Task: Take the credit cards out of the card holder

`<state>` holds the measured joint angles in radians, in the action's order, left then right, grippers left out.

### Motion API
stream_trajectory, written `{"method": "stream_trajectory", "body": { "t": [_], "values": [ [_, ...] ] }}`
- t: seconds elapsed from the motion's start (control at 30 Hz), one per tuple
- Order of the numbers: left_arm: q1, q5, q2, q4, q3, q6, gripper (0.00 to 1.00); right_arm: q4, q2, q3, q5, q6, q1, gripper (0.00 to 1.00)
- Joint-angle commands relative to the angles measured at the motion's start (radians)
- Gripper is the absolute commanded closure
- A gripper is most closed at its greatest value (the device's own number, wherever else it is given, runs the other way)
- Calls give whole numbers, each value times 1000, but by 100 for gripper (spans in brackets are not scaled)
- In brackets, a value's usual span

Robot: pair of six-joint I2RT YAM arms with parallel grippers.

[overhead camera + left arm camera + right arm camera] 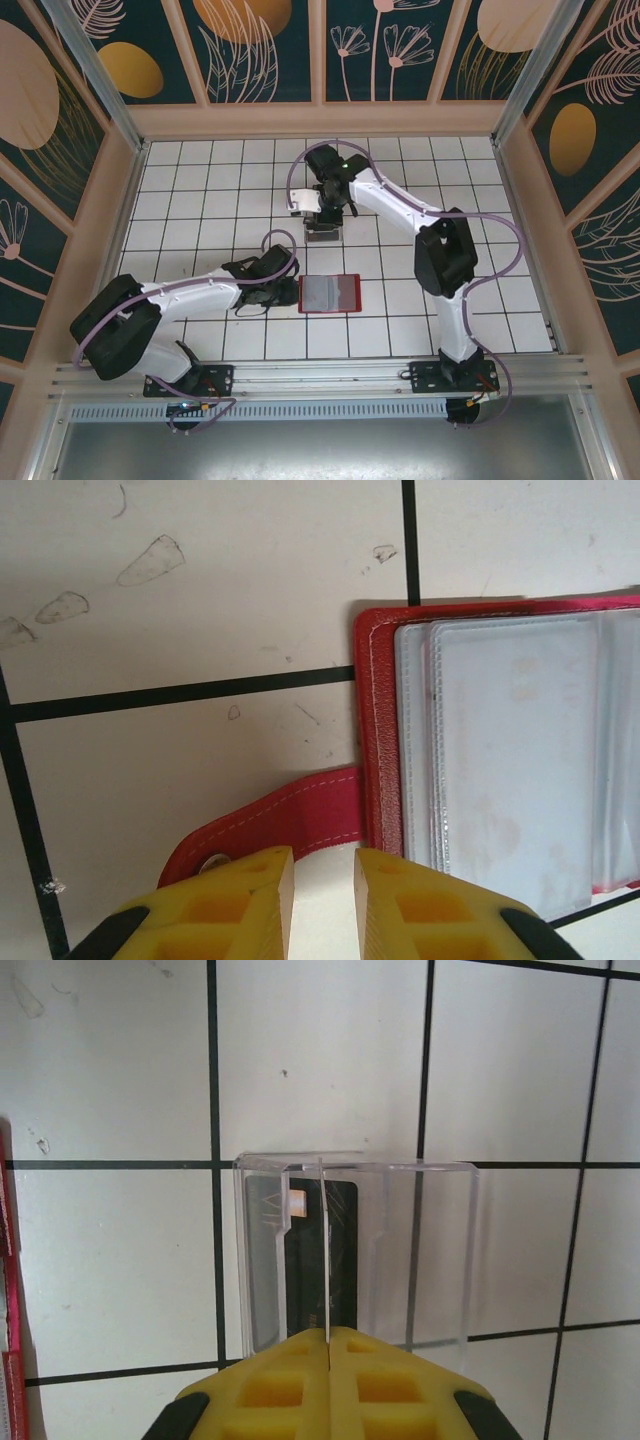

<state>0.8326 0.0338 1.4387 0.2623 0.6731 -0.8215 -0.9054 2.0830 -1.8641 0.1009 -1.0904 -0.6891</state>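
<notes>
To release the credit card in the clear box point(440, 1250) beneath it, my right gripper should lower it toward the dark card inside first.
The card holder point(330, 293) lies open and flat on the tiled table, its red border point(380, 730) framing pale clear sleeves point(510, 760). Its red closing tab point(290, 815) sticks out to the left. My left gripper point(323, 865) point(272, 292) is open by a narrow gap right at that tab, with bare table showing between the fingertips. My right gripper point(328, 1338) point(326, 212) is shut on a credit card point(324, 1250) seen edge-on as a thin line. It hangs over a clear plastic box point(440, 1250) in which a dark credit card point(340, 1260) lies.
The clear box point(322, 232) stands about two tiles behind the card holder. A red sliver of the holder point(6, 1260) shows at the left edge of the right wrist view. Wooden walls point(110, 230) and metal posts fence the table on three sides.
</notes>
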Motion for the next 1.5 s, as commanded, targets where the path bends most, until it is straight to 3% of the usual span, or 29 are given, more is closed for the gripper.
{"method": "stream_trajectory", "body": {
  "t": [0.0,0.43,0.93,1.37,1.47],
  "values": [
    [6,-25,-17,-1,-8,-18,75,-84,46,-47,20,-20,-5,100],
    [6,-33,-37,13,-15,-25,76,-95,90,-47,10,-4,0,100],
    [6,-34,-39,6,-18,-28,75,-90,28,-37,-36,21,22,100],
    [6,-35,-43,8,-24,-34,75,-90,106,-58,-30,17,14,100],
    [5,-35,-42,8,-27,-34,75,-71,112,-66,-42,17,13,90]
  ]
}}
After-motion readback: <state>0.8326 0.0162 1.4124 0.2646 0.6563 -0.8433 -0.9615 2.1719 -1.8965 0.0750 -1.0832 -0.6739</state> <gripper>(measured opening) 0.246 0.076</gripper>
